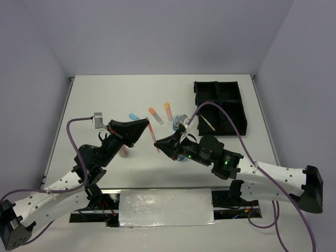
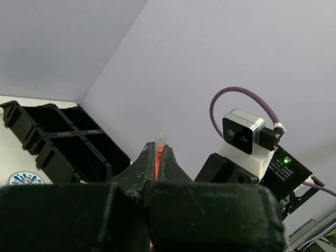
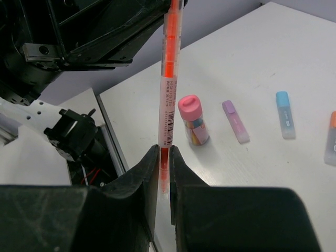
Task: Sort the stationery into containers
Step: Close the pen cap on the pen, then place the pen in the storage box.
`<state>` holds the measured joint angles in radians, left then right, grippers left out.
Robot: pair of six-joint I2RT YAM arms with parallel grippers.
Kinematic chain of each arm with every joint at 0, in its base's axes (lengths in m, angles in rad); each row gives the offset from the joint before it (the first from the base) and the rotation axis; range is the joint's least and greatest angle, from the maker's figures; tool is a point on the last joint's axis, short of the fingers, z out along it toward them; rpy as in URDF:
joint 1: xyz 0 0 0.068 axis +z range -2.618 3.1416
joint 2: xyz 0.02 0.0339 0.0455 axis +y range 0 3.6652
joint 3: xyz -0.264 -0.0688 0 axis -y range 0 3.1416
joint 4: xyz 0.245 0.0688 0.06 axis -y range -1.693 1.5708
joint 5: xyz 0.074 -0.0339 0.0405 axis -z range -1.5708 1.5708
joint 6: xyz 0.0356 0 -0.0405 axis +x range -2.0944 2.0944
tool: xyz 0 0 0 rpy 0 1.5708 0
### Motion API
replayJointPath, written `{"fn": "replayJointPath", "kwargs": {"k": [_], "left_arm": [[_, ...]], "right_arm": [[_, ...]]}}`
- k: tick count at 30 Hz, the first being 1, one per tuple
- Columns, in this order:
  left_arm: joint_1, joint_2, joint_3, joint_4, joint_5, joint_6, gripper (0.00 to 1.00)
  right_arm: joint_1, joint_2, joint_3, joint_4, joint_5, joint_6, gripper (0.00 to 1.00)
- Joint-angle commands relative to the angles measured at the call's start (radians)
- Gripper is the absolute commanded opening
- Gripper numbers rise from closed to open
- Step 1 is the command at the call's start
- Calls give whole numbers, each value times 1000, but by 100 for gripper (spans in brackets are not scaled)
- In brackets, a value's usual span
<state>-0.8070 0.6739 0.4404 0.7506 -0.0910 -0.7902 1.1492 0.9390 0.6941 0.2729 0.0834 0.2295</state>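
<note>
I should swing my right gripper outward, to its right in the top view, over the pale pen's section (image 1: 214, 118), lower and release this similar pen.
A thin orange pen (image 1: 153, 133) hangs in the air between my two grippers. My left gripper (image 1: 148, 125) is shut on its upper end, whose tip pokes out past the jaws (image 2: 159, 140). My right gripper (image 1: 158, 143) is shut on its lower end (image 3: 168, 100). The black four-compartment tray (image 1: 237, 113) lies at the back right and holds a thin pale pen (image 1: 206, 123). A pink bottle (image 3: 192, 119), a purple highlighter (image 3: 234, 122) and a blue highlighter (image 3: 284, 114) lie on the table. A blue-white tub (image 1: 180, 121) stands by the tray.
Two orange highlighters (image 1: 156, 115) (image 1: 168, 109) and the blue highlighter (image 1: 134, 116) lie mid-table. The pink bottle (image 1: 124, 151) stands under the left arm. Purple cables loop over both arms; the right one arches over the tray. A white sheet (image 1: 165, 207) covers the near edge.
</note>
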Motion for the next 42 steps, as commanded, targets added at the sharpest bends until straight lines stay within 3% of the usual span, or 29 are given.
{"fn": "replayJointPath", "kwargs": {"k": [1,24,28,29,30,31,32,33,34,38,42], "left_arm": [[-12,33,-40,-106,122,9,0],[-12,98,-112,-46,160,3,0],[-12,67,-63,-140,123,19,0],[-12,55,-46,-214,108,29,5],[-12,24,-4,-258,56,35,25],[-12,9,18,-301,25,40,33],[-12,-9,68,-389,-10,49,48],[-11,-46,98,-430,-76,54,94],[-12,-63,128,-471,-108,58,99],[-12,-126,353,-643,-222,111,99],[-12,-148,562,-882,-354,121,99]], "right_arm": [[-25,-26,120,227,-20,-35,0],[-97,-5,275,204,-135,-33,0],[-98,21,282,146,-134,-51,0],[-98,27,268,138,-131,-55,0],[-98,38,253,124,-122,-56,0],[-98,41,217,123,-119,-53,0],[-98,44,196,121,-105,-48,0],[-98,47,174,121,-100,-42,0],[-98,49,136,120,-96,-36,0],[-106,89,94,68,15,-21,0],[-257,150,149,-120,110,-1,0]]}}
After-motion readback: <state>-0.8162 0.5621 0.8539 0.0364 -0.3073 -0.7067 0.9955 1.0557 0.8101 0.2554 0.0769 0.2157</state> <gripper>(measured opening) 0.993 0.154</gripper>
